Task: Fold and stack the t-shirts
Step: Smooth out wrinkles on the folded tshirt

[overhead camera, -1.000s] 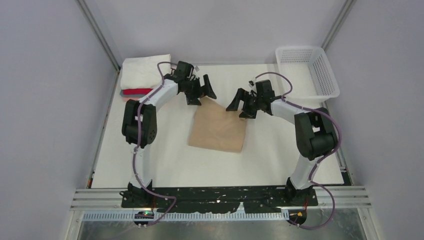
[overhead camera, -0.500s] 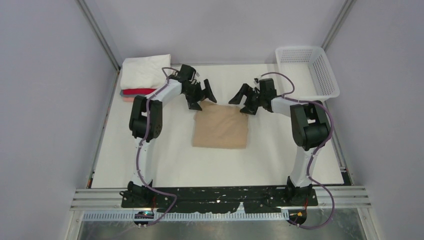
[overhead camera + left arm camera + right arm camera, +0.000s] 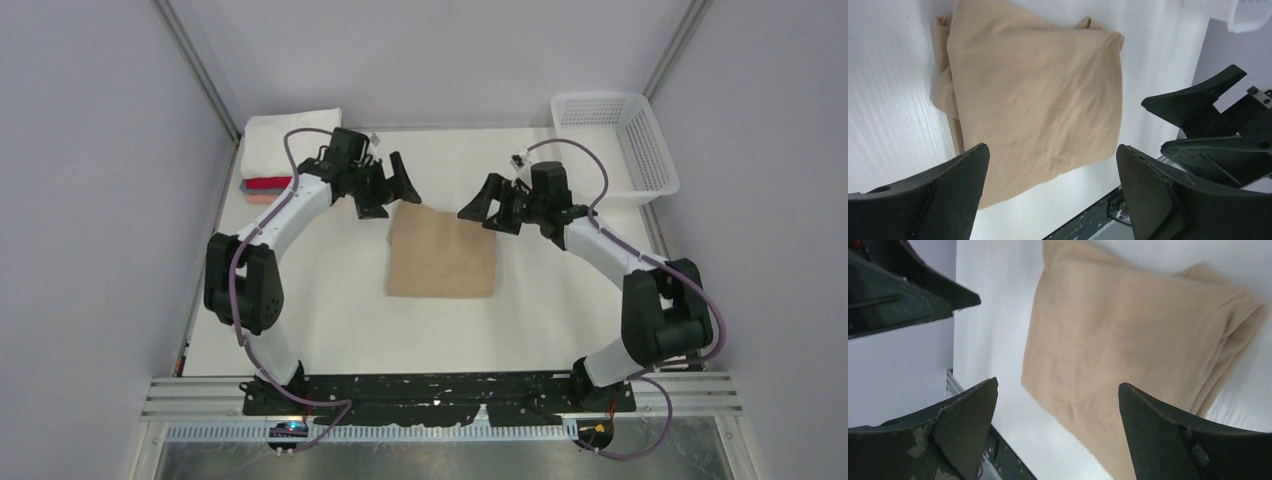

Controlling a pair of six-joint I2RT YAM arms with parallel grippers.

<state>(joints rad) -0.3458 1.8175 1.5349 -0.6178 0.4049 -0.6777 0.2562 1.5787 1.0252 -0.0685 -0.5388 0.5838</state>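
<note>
The folded layers of the t-shirt's edge on the stack's side (image 3: 391,249) (image 3: 962,141) should come between the fingers of my left gripper, so it should move down and back.
A folded tan t-shirt (image 3: 442,254) lies flat in the middle of the table; it also shows in the left wrist view (image 3: 1038,95) and the right wrist view (image 3: 1128,340). My left gripper (image 3: 387,190) is open and empty, just above the shirt's far left corner. My right gripper (image 3: 483,208) is open and empty, just above its far right corner. A stack of folded t-shirts stands at the far left: a white one (image 3: 290,145) on top, a red one (image 3: 272,184) and a salmon-pink one (image 3: 258,198) under it.
A white mesh basket (image 3: 615,140) stands at the far right corner. Grey walls close in the table on the left, right and back. The arm bases sit on a black rail (image 3: 440,392) at the near edge.
Both grippers have risen and drawn apart from the tan shirt's far edge. The shirt, skewed one second ago, now lies square. Both elbows have swung outward.
</note>
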